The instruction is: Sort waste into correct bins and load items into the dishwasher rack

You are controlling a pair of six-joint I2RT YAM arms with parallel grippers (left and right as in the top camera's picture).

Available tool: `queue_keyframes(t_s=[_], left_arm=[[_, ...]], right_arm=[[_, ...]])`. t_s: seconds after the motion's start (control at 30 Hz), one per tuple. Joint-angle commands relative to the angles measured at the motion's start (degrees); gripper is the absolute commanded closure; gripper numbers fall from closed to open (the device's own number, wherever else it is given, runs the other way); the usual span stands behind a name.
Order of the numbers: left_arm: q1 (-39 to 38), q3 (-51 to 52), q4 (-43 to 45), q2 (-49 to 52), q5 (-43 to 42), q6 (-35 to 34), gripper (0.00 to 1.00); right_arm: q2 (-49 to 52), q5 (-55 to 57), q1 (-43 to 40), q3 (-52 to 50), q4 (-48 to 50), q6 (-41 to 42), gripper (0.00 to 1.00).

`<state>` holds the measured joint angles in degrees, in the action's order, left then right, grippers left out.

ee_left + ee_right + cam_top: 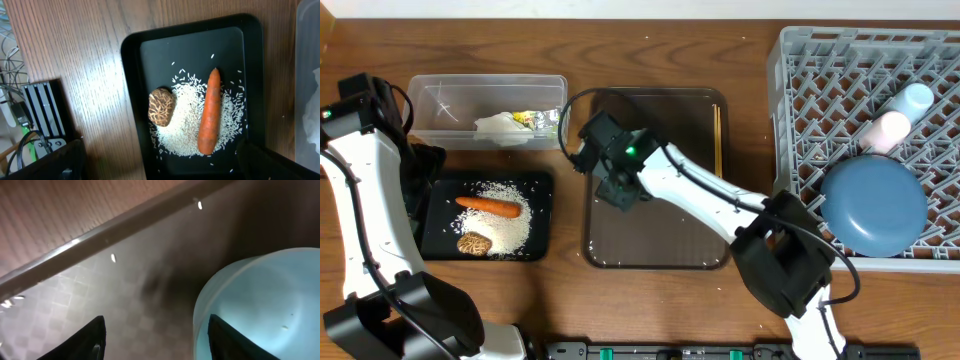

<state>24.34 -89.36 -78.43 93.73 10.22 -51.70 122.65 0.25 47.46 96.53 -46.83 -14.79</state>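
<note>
The bowl's rim lies between my fingers, nearer the inner one, so next I move my right gripper to the right in the wrist view and close on it.
My right gripper (617, 188) (156, 330) is open low over the brown serving tray (660, 240), straddling the rim of the small light-blue bowl (260, 300), one finger inside it. The bowl is hidden in the overhead view. My left gripper (420, 190) (160, 170) is open and empty above the black tray (542, 185) (131, 75), which holds rice (182, 130), a carrot (210, 112) and a brown lump (161, 106). The clear tub (440, 100) holds tissue (498, 125), wrapper (532, 118) and foil (552, 122). The grey rack (820, 60) holds the dark-blue plate (875, 205), light-blue cup (915, 98) and pinkish cup (888, 130).
The wooden chopsticks (717, 135) lie along the brown tray's right edge. The rack stands at the far right, just beyond the tray. The right arm stretches across the tray from the front right.
</note>
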Motion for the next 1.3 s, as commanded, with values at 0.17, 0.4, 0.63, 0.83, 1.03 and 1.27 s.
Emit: queue_keyframes(t_s=[0.17,0.4,0.63,0.83,1.03,1.27], left_arm=[[0.2,-0.1,-0.3,-0.2,0.3,-0.7,0.02],[0.2,-0.1,-0.4,-0.2,0.3,-0.7,0.02],[0.2,-0.1,-0.4,-0.2,0.3,-0.7,0.02],[0.2,-0.1,-0.3,-0.2,0.3,-0.7,0.02],[0.2,-0.1,-0.3,-0.2,0.3,-0.7,0.02],[0.2,-0.1,-0.3,-0.2,0.3,-0.7,0.02]], right_arm=[[5.4,4.7,-1.7,0.1,1.2,1.7,0.47],[7.2,3.7,-1.7,0.1,1.4,4.1,0.71],[7.0,3.3,-1.8,0.7,2.2,7.1,0.99],[2.4,2.5,-2.7,3.1,0.4,10.6,0.99],[-6.3,-6.6,-8.8,4.8,-1.8,13.9,0.99],[-15.1,-35.6,-26.1,4.8,-2.1,10.9,0.99]])
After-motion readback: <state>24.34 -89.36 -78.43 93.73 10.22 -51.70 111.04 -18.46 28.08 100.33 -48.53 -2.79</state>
